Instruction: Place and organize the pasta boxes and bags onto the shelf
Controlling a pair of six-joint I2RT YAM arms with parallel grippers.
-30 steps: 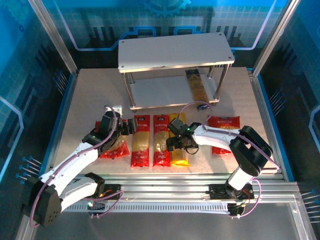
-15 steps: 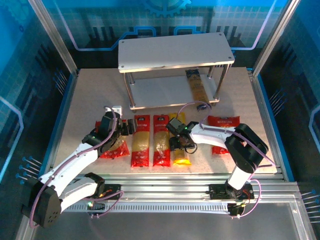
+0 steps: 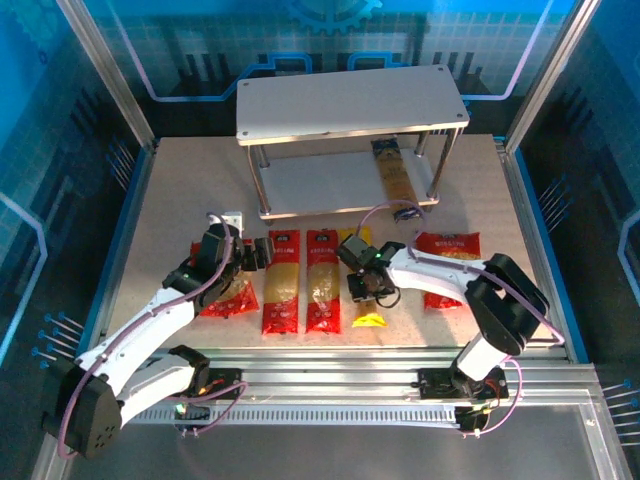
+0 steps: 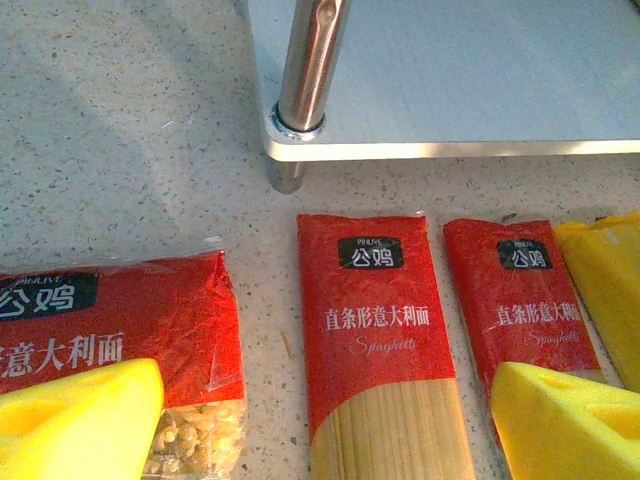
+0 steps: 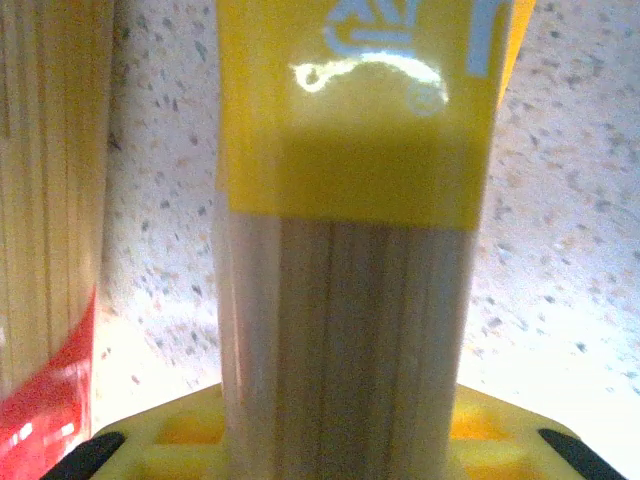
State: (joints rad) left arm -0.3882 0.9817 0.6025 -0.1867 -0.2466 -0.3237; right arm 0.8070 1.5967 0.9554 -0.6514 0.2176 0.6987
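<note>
I need to lift the yellow spaghetti bag, carry it outward and release it there, because the bare lower board (image 3: 357, 181) beside the dark blue spaghetti bag is outward of my right gripper.
The yellow spaghetti bag (image 3: 360, 250) (image 5: 355, 150) lies right of two red spaghetti bags (image 3: 282, 285) (image 3: 323, 285). My right gripper (image 3: 368, 285) (image 5: 345, 400) is shut on its middle. My left gripper (image 3: 255, 255) (image 4: 325, 390) hovers open over the left red spaghetti bag, one yellow finger (image 4: 80, 420) above the wide red bag (image 3: 232, 298) (image 4: 110, 310) left of it, the other finger (image 4: 570, 420) over the second red spaghetti bag. Another red bag (image 3: 447, 268) lies at the right. The dark blue spaghetti bag rests on the lower board of the shelf (image 3: 350, 100) (image 4: 450, 70).
A silver shelf leg (image 4: 310, 65) stands just beyond the left gripper. A small white block (image 3: 232, 217) sits on the left arm, at its wrist. Metal rails (image 3: 330, 360) run along the near edge, and blue walls enclose the table.
My right gripper has shifted slightly right with the yellow spaghetti bag, whose near end has swung right with it. The left arm has held still.
</note>
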